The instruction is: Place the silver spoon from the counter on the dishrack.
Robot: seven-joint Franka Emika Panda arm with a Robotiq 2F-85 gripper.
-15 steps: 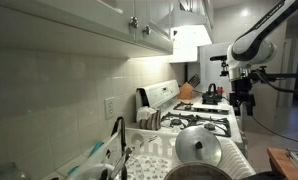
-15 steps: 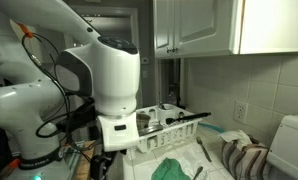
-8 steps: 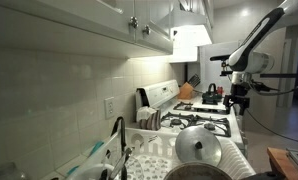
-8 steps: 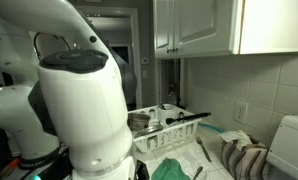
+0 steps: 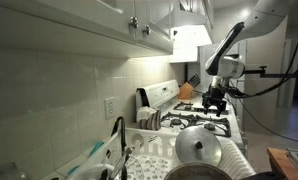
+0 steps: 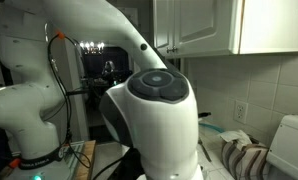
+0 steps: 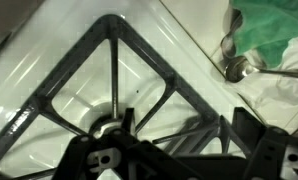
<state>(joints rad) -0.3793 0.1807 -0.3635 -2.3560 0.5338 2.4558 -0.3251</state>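
The spoon's bowl is past the black grate, so next I will move my open gripper across the stove's edge, past the grate and down onto it.
The silver spoon lies at the top right of the wrist view, bowl to the left, slim handle running right, beside a green cloth on the pale counter. My gripper shows as dark blurred fingers at the bottom edge, apart and empty, hovering over the stove's black grate, well short of the spoon. In an exterior view my gripper hangs above the white stove. The arm's body hides the dishrack only in the other exterior view.
A round metal pot lid sits near the stove's front. A dark curved utensil handle sticks out of the dishrack. A striped tissue box sits on the counter by the wall. Cabinets hang overhead.
The arm has swung in from beyond the stove's outer edge to above the burners, towards the wall. Its body now fills the other view, covering the dishrack and green cloth.
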